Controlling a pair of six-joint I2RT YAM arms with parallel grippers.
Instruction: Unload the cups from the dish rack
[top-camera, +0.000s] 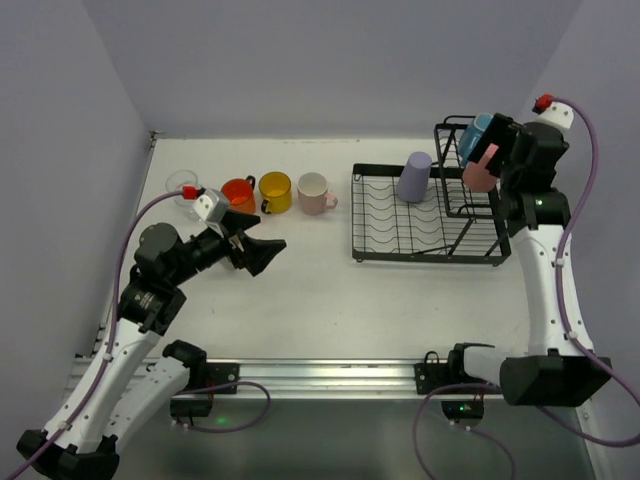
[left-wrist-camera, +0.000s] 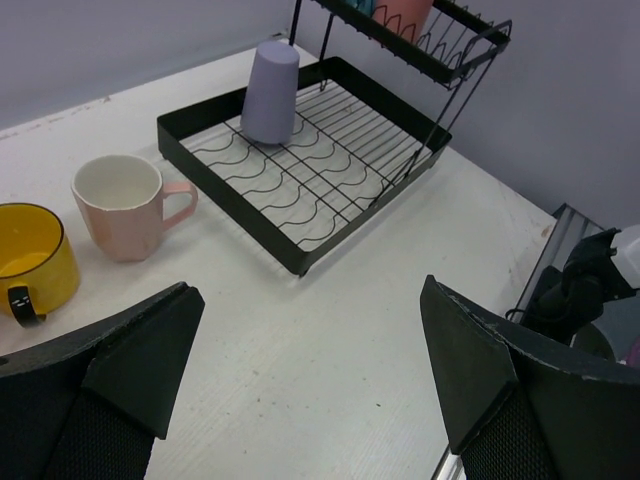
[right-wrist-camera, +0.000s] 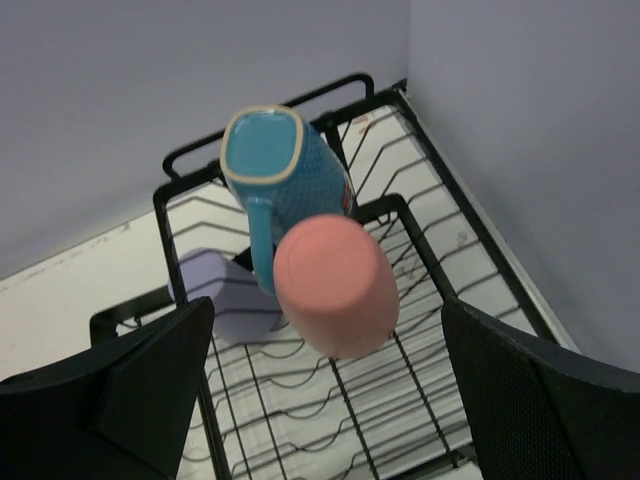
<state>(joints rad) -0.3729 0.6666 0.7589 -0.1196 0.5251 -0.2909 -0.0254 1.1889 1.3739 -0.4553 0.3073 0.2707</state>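
Note:
The salmon tumbler's raised base faces up between my open fingers, so my right gripper will reach outward and tilt down over that end of the tumbler to close there.
The black dish rack stands at the right. A lavender tumbler stands upside down on its flat tray. A blue mug and a salmon-pink tumbler lean in the raised basket. My right gripper hovers open just above them. In the right wrist view its jaws straddle the salmon tumbler without touching it, with the blue mug behind. A clear glass, orange mug, yellow mug and pale pink mug stand on the table. My left gripper is open and empty.
The walls close in behind and to the right of the rack. The left wrist view shows the pink mug, the yellow mug, the lavender tumbler and the rack. A metal rail runs along the near edge.

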